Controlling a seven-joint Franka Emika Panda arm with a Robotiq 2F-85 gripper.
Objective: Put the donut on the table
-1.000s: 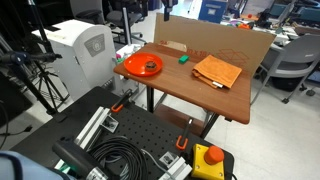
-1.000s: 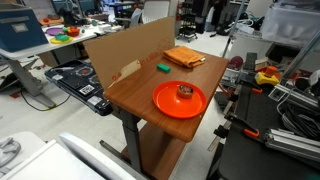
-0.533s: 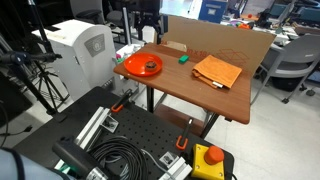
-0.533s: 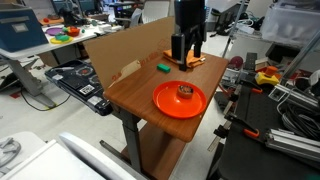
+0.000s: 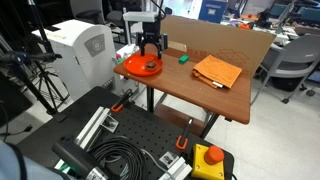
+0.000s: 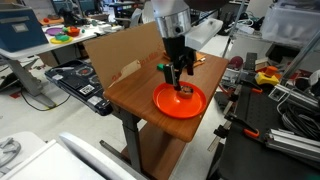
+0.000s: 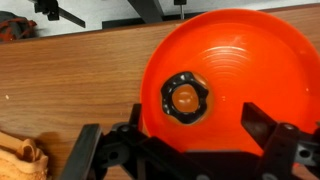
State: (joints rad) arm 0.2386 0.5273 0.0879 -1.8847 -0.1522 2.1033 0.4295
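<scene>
The donut (image 5: 150,68) on the orange-red plate is below my gripper, and the ring still lies lower than my open fingers. My gripper will move down next until its fingers straddle it, and then close them.
The donut (image 7: 185,97), a small dark ring, lies off-centre on the orange-red plate (image 7: 250,60). The plate sits on the reddish-brown wooden table (image 7: 70,90) near one end, as both exterior views show (image 5: 128,66) (image 6: 165,105). My gripper (image 7: 185,135) is open and empty, hovering just above the plate with the donut between and ahead of its fingers. In the second exterior view the gripper (image 5: 150,52) (image 6: 181,75) hangs just above the donut (image 5: 150,68) (image 6: 185,92), partly hiding it.
A small green block (image 5: 184,59) (image 6: 161,69) and an orange cloth (image 5: 217,70) (image 6: 205,60) lie further along the table. A cardboard sheet (image 5: 225,42) stands at the table's back edge. A black perforated board (image 5: 130,140) with cables and a white machine (image 5: 80,45) stand nearby.
The arm has come down from above the table and moved over the plate; the gripper now hangs low over the donut. The donut and plate have not moved.
</scene>
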